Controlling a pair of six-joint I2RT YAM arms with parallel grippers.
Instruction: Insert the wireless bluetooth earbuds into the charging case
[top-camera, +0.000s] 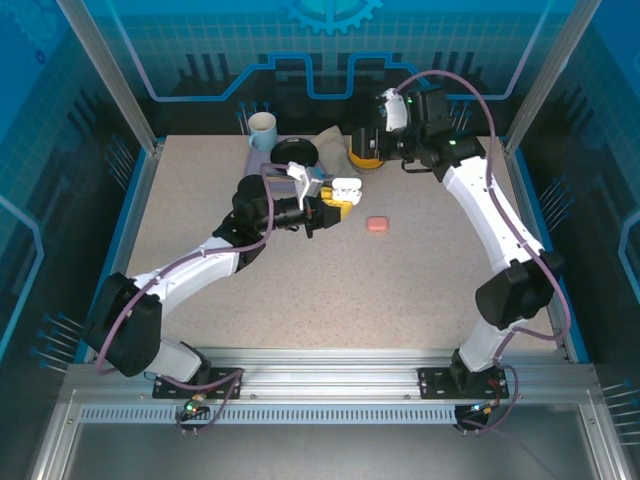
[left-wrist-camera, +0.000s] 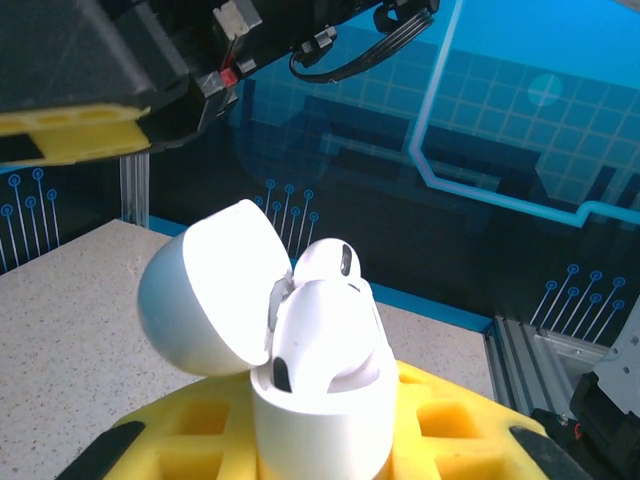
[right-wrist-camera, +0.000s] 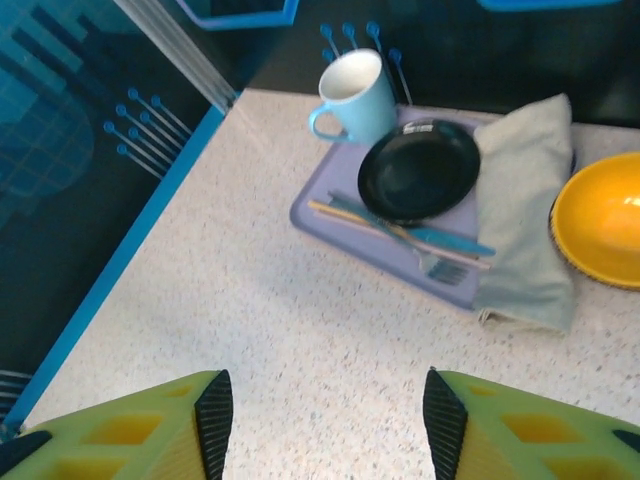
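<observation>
The clear spot on the bare tabletop beside the salmon-pink case is below my left gripper, so the gripper should move down toward it and let go of the charging case.
A white charging case stands upright between the yellow fingers of my left gripper, which is shut on it. Its lid hangs open to the left. Two white earbuds sit in it: a large one in front and one behind it. From above, the case and my left gripper are held over the table's middle. My right gripper is open and holds nothing, high above the table at the back. One of its yellow fingers shows above the case.
A small salmon-pink rounded case lies shut on the table, right of the held case. At the back stands a purple tray with a black plate, cutlery and a blue mug. Beside it lie a grey cloth and a yellow bowl.
</observation>
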